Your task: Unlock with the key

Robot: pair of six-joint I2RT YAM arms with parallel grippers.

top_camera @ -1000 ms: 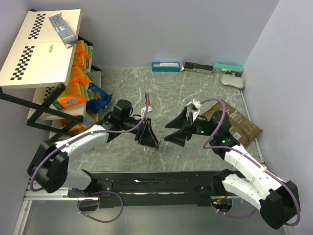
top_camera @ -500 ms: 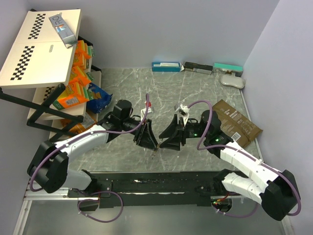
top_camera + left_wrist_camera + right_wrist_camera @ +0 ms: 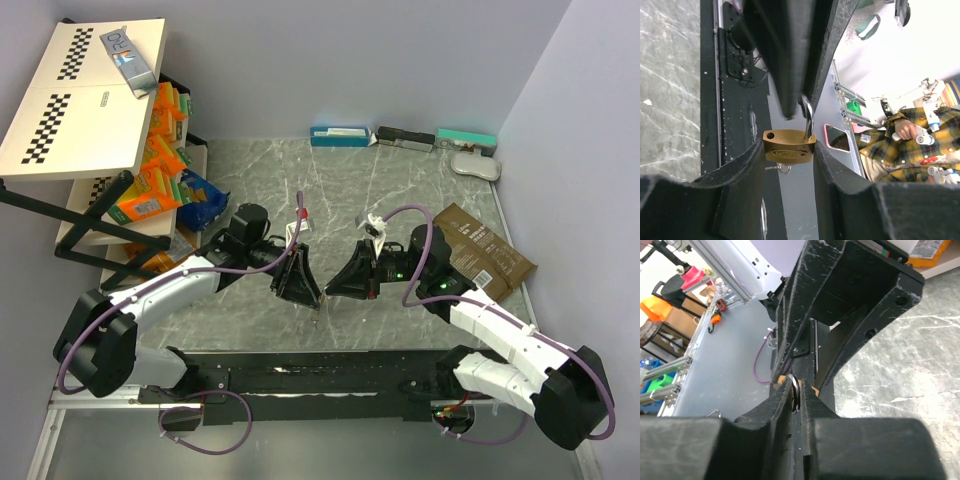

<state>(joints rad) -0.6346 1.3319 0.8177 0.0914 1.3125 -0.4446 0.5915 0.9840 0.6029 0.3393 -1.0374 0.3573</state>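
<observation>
The left gripper moves outward and down next, fingers tipping downward, and releases the padlock on the bare tabletop, since that spot lies outward and below it.
A brass padlock is held by its body between the fingers of my left gripper, above the table in front of the arm bases. Its silver shackle rises into the dark fingers of my right gripper, which is shut on the shackle. Brass edges show on either side of those fingers. A small wire ring for the key hangs at the lock's underside; the key itself barely shows. In the top view my left gripper and right gripper meet tip to tip.
A shelf of orange and blue snack packets stands at the left under a checkered board. A brown packet lies at the right. Flat boxes and a white object line the back wall.
My right gripper has moved left up to the padlock and shut its wide-open jaws on the shackle. The left gripper and the padlock have stayed put.
</observation>
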